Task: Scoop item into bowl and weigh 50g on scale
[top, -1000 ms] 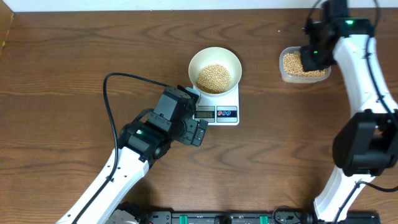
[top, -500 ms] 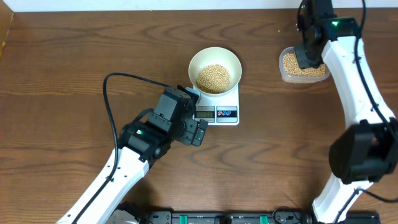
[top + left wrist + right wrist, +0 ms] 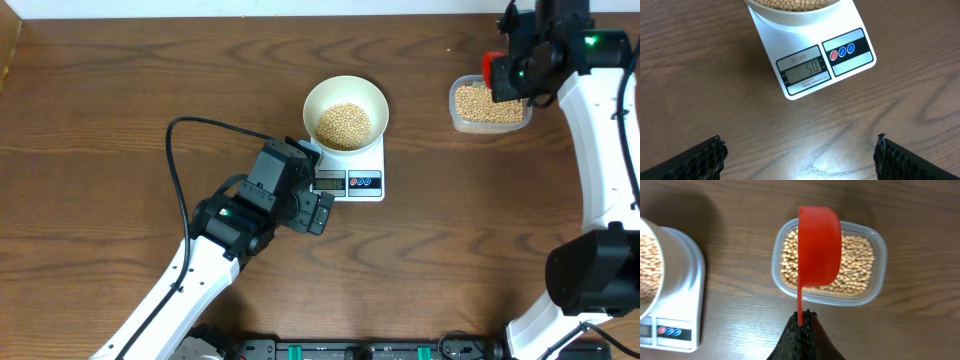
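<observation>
My right gripper holds the scoop and will next turn, lower and release it on the beans in the clear tub (image 3: pixel 488 108) (image 3: pixel 856 264), as the scale's display shows the amount asked.
The white bowl (image 3: pixel 345 112) holds a heap of tan beans (image 3: pixel 343 125) and stands on the white scale (image 3: pixel 352 172). In the left wrist view the scale's display (image 3: pixel 805 71) reads 50. My left gripper (image 3: pixel 799 156) is open and empty over bare table just in front of the scale. My right gripper (image 3: pixel 801 322) is shut on the handle of a red scoop (image 3: pixel 819 246), held on its side above the clear tub of beans (image 3: pixel 860 262); the scoop also shows in the overhead view (image 3: pixel 494 68). The scoop's inside is turned away from view.
The clear plastic tub (image 3: pixel 489 105) sits at the back right of the wooden table. A black cable (image 3: pixel 185 135) loops from the left arm. The table's far edge runs close behind the tub and bowl.
My right arm has swung and turned above the tub, bringing the red scoop into overhead view. The left arm, the bowl and the scale have not moved.
</observation>
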